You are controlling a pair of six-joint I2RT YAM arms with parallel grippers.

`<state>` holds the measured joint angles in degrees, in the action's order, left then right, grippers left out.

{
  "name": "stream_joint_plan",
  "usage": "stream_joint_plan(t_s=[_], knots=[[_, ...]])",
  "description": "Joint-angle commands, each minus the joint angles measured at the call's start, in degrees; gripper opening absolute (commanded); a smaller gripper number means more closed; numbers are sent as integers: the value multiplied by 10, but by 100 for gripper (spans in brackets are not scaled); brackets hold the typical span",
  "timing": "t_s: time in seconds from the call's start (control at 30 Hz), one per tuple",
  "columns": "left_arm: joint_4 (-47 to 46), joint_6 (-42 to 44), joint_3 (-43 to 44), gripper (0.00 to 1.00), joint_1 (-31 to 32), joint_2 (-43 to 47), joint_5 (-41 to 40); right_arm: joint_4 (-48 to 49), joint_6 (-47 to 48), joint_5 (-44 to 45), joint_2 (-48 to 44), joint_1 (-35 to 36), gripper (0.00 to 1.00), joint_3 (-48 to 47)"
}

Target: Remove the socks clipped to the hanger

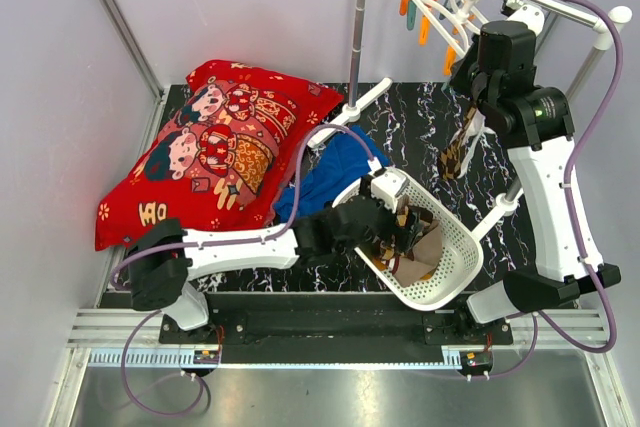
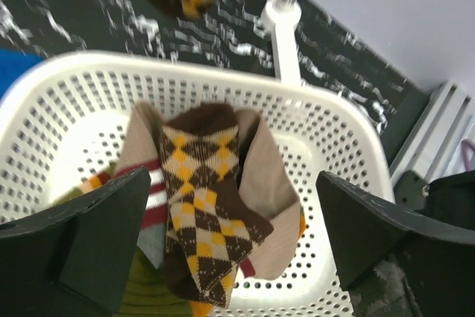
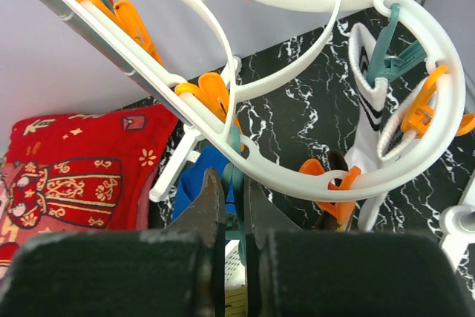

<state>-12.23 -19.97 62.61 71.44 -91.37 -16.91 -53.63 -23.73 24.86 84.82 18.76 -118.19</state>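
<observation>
Next, my left gripper moves outward and to the right in the top view, onto the checked sock's dangling lower end, because it hangs free below the hanger (image 1: 440, 2).
The white ring hanger (image 1: 440, 2) hangs from the rail at the back right. My right gripper (image 3: 235, 191) is shut on a teal peg (image 3: 236, 172) under the hanger's ring (image 3: 297, 176). A white sock with dark bands (image 3: 367, 109) is clipped at the ring's right side. A brown checked sock (image 1: 460, 152) dangles below the hanger. My left gripper (image 2: 231, 183) is wide open over the white basket (image 2: 223, 79), nothing between its fingers. Below it another brown checked sock (image 2: 200, 206) lies on a beige sock (image 2: 271, 176), a red-striped one and an olive-green one (image 2: 145, 287).
A red printed pillow (image 1: 210, 147) lies at the back left, with a blue cloth (image 1: 335, 172) beside it. The rack's silver metal pole (image 1: 357, 17) and white feet (image 1: 345, 112) stand on the dark marbled mat. Orange and teal pegs (image 3: 130, 20) hang from the hanger's other rings.
</observation>
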Motion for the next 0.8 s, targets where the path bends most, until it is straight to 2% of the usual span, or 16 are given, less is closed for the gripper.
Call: stream_joint_plan(t_s=[0.0,0.27,0.47,0.67,0.77], knots=[[0,50,56,99,0,32,-37,36,-25,-35,-18,6,0,-27],[-4,106,245,99,-45,-104,-9,56,-60,-74,-27,5,0,-8],[-15,133,350,99,-64,-183,22,67,-67,-81,-33,5,0,2],[-52,130,381,95,-75,-234,13,79,-71,-84,-47,5,0,19],[-53,125,408,88,-81,-260,7,82,-74,-88,-51,5,0,24]])
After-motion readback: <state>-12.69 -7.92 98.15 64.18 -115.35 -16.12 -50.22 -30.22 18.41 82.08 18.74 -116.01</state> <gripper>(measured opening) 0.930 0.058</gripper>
